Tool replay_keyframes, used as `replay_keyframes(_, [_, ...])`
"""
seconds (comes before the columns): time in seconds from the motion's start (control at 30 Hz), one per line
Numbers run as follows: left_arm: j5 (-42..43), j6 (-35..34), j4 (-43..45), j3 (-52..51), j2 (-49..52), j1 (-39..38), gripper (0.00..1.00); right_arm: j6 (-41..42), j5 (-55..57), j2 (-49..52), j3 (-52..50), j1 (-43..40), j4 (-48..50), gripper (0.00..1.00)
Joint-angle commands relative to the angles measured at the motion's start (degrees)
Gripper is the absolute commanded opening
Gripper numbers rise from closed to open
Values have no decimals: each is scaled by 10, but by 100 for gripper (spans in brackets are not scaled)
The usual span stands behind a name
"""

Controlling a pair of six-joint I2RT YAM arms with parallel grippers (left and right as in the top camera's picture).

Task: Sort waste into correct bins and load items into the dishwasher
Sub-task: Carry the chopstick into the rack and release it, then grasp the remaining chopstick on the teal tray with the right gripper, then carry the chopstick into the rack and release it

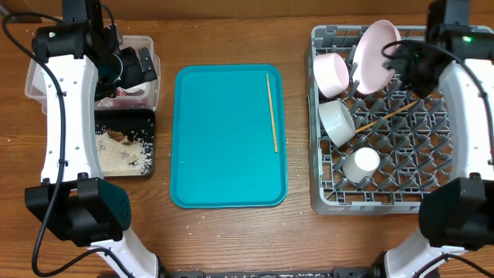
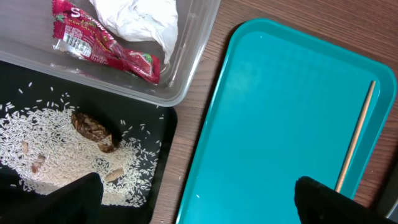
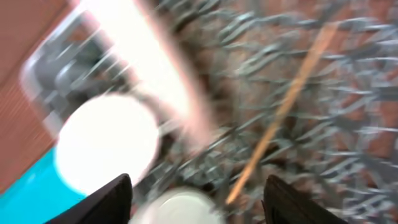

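Note:
My right gripper should next move across from the rack toward the teal tray and go down to the middle of the chopstick, because only the chopstick still lies there.
My left gripper is open and empty, hovering by the clear tub that holds the red wrapper and white tissue. Rice crumbs and a brown scrap lie in the black tray. One chopstick lies on the teal tray. My right gripper is open above the grey rack, with nothing between its fingers. The other chopstick lies on the rack's grid. The rack also holds the plate, two bowls and the cup.
The right wrist view is motion-blurred. The tub and black tray sit at the left, the teal tray in the middle and the rack at the right. Bare wooden table runs between them.

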Motion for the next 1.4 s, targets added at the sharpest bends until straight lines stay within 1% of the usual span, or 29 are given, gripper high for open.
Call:
replay_keyframes(0.0, [2,7,1,8,-13,2,100,-32,-50,-26,17,93,3,68])
replay_keyframes(0.07, [2,7,1,8,-13,2,100,-37,-40,-23,10,147,19,66])
replay_keyframes(0.1, [2,7,1,8,-13,2,100,-37,-1,-18,-7,199,44,66])
replay_keyframes(0.13, [2,7,1,8,-13,2,100,-37,31,-14,-20,228,59,64])
replay_keyframes(0.2, [2,7,1,8,-13,2,100,-38,70,-1,-46,272,83,61])
replay_keyframes(0.27, [2,7,1,8,-13,2,100,-57,71,17,-69,300,110,58])
replay_keyframes(0.33, [2,7,1,8,-13,2,100,-65,71,49,-93,324,142,53])
replay_keyframes(0.5, [2,7,1,8,-13,2,100,-60,74,124,-106,337,179,50])
replay_keyframes(0.63, [2,7,1,8,-13,2,100,-63,50,180,-106,337,210,48])
replay_keyframes(0.77, [2,7,1,8,-13,2,100,-63,41,210,-106,337,227,47])
replay_keyframes(0.9, [2,7,1,8,-13,2,100,-63,19,240,-107,337,229,42])
replay_keyframes(1.0, [2,7,1,8,-13,2,100,-63,12,249,-107,337,228,32])
replay_keyframes(1.07, [2,7,1,8,-13,2,100,-63,12,249,-107,338,229,19])
replay_keyframes(1.1, [2,7,1,8,-13,2,100,-61,12,249,-107,338,229,9])
replay_keyframes(1.13, [2,7,1,8,-13,2,100,-58,12,249,-107,338,229,5])
replay_keyframes(1.2, [2,7,1,8,-13,2,100,-53,16,247,-106,338,226,4])
replay_keyframes(1.37, [2,7,1,8,-13,2,100,-50,44,208,-69,336,170,4])
